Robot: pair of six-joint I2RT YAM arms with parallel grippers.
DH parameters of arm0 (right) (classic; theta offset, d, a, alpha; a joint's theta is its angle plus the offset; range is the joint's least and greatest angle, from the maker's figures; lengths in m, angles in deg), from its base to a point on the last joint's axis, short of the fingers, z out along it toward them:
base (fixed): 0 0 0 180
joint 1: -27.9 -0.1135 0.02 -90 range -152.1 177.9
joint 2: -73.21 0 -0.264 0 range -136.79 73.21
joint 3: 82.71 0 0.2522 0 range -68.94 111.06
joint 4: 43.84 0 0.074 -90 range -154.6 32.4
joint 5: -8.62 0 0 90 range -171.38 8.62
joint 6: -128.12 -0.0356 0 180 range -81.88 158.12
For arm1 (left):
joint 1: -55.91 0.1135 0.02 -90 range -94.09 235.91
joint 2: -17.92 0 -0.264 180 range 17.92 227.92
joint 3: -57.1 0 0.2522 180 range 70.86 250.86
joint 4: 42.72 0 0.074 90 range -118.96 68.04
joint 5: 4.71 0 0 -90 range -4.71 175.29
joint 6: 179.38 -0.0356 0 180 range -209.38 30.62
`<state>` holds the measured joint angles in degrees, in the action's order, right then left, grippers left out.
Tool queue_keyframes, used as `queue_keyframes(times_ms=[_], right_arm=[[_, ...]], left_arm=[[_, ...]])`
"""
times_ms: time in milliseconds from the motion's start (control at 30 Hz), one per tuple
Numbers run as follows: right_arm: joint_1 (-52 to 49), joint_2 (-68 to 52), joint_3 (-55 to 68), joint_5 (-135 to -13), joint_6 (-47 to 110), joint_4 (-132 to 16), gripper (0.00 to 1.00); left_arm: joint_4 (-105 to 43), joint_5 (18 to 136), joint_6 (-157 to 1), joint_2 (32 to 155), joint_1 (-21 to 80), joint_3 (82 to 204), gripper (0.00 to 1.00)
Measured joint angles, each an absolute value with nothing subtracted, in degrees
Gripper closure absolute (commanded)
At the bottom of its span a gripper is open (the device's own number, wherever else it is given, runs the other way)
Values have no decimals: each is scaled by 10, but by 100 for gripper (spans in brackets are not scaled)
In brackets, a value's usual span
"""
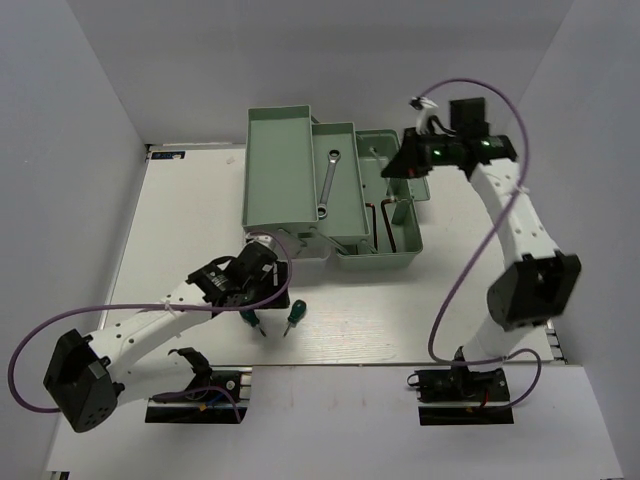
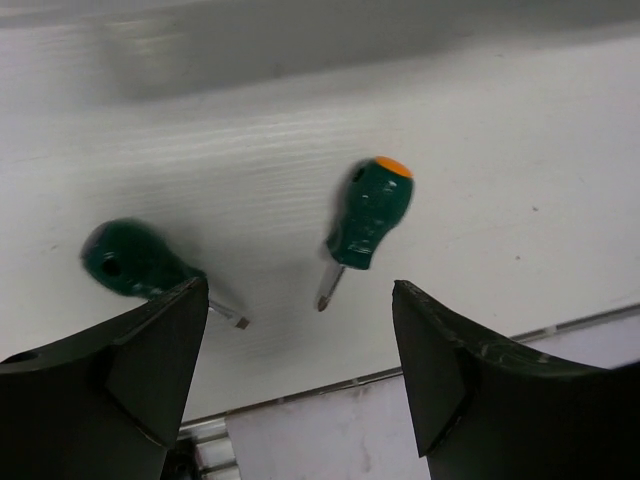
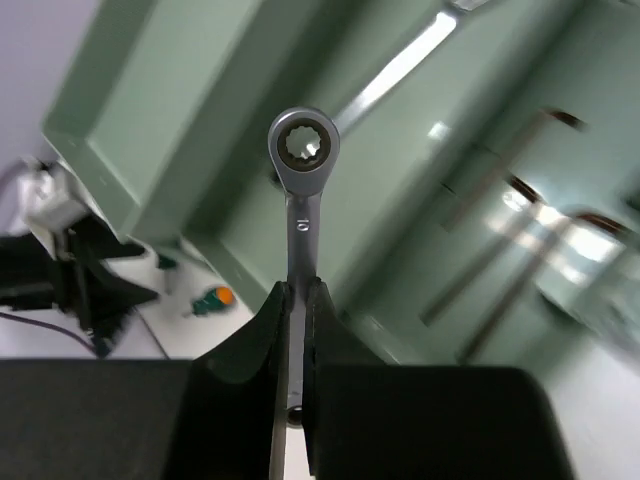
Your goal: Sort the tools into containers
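Note:
Next, my right gripper shifts from the hex keys' side over an empty part of the middle tray's bottom, then releases the second wrench, since the middle tray (image 1: 345,215) holds a silver wrench.
The pale green toolbox (image 1: 280,215) stands open at the back middle. Its middle tray (image 1: 345,215) holds a silver wrench (image 1: 328,185). Its base (image 1: 400,255) holds dark hex keys (image 1: 385,225). My right gripper (image 1: 404,162) hovers over the toolbox's right side. It is shut on a second silver wrench (image 3: 303,190) with a ring end, marked 10, which sticks out past the fingers (image 3: 325,310). My left gripper (image 1: 262,292) is open and empty just above two green-handled screwdrivers (image 1: 250,320) (image 1: 293,314) lying on the table. One shows between its jaws in the left wrist view (image 2: 135,262) (image 2: 370,215), the other partly behind the left finger.
The toolbox's left tray (image 1: 280,165) looks empty. The table's front edge (image 2: 420,370) runs just in front of the screwdrivers. Purple cables (image 1: 470,250) loop from both arms. White walls close in the back and both sides.

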<state>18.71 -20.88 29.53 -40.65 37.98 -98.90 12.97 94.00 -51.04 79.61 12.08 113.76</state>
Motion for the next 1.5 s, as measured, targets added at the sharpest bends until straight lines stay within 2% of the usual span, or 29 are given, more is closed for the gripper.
queue_keyframes(times_ms=[200,367,467,533,633,867,1233,1267,1300,1400,1433,1500], right_arm=[[81,-351,399,-429,305,-978,100],[31,-383,406,-516,274,-980,98],[19,-393,416,-558,265,-984,59],[18,-397,419,-571,260,-986,47],[18,-397,419,-579,260,-991,36],[24,-343,357,-598,266,-985,34],[70,-120,148,-607,277,-945,34],[74,-107,135,-607,280,-944,33],[80,-93,118,-607,282,-942,33],[92,-60,79,-606,290,-939,34],[95,-51,66,-606,294,-938,34],[101,-30,38,-606,304,-939,37]], left_arm=[[55,889,-543,801,92,1117,15],[33,894,-554,806,64,1115,15],[28,912,-550,831,45,1115,15],[28,927,-544,859,32,1117,17],[33,950,-533,897,12,1120,17],[38,999,-506,953,-27,1134,19],[40,1092,-476,1069,-70,1188,37],[39,1097,-473,1071,-72,1190,42],[38,1102,-471,1073,-74,1190,52],[38,1115,-463,1076,-80,1190,65],[38,1118,-461,1076,-81,1190,75],[39,1120,-462,1075,-85,1190,83]])
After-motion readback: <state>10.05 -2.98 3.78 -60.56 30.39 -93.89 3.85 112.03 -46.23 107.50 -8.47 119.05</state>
